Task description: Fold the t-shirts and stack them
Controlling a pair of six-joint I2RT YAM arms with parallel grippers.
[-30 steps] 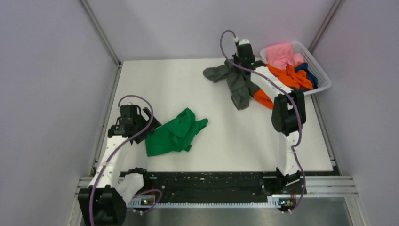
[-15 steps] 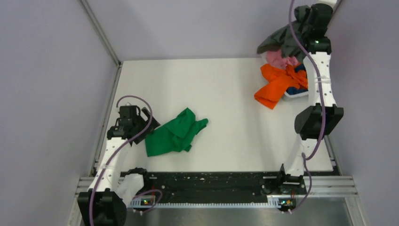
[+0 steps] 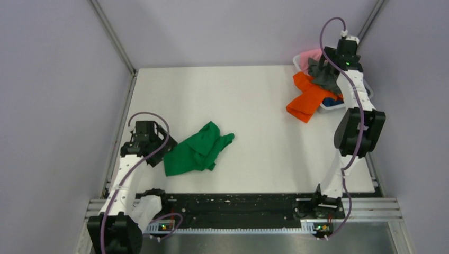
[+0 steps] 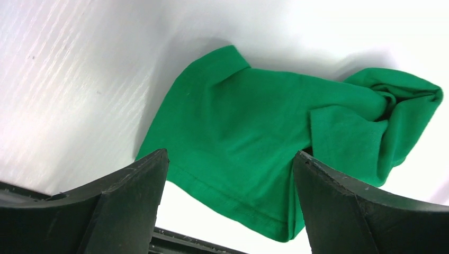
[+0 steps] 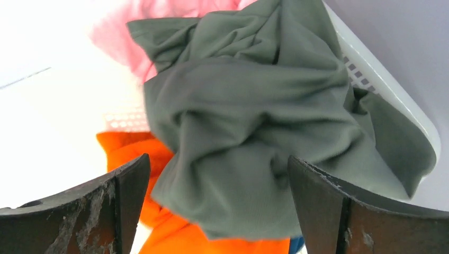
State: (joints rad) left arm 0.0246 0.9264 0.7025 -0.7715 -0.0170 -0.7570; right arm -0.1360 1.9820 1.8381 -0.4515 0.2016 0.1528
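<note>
I will next bring my left gripper down and back toward the black bar onto the green t-shirt's near corner [image 3: 170,170] [image 4: 162,142], since the cloth is flat and uncovered there.
A crumpled bright green t-shirt [image 3: 197,151] [image 4: 275,132] lies on the white table at the near left. My left gripper [image 3: 161,154] [image 4: 229,156] hovers open at its left hem, with nothing between the fingers. At the far right, a dark grey t-shirt [image 3: 323,74] [image 5: 254,116] rests bunched on the pile in the white basket [image 3: 366,87] [image 5: 381,79]. My right gripper [image 3: 331,66] [image 4: 0,0] stands open just above it. An orange t-shirt [image 3: 307,100] [image 5: 174,233] spills from the basket onto the table. A pink t-shirt [image 3: 310,55] [image 5: 116,37] and a bit of blue t-shirt [image 3: 332,100] show underneath.
Grey walls with metal posts close in the table on the left, back and right. A black rail [image 3: 233,203] runs along the near edge between the arm bases. The basket sits in the far right corner against the wall.
My right arm lifted the dark grey t-shirt off the table, swung it high to the right and let it go over the basket, opening its jaws. The left gripper shifted slightly.
</note>
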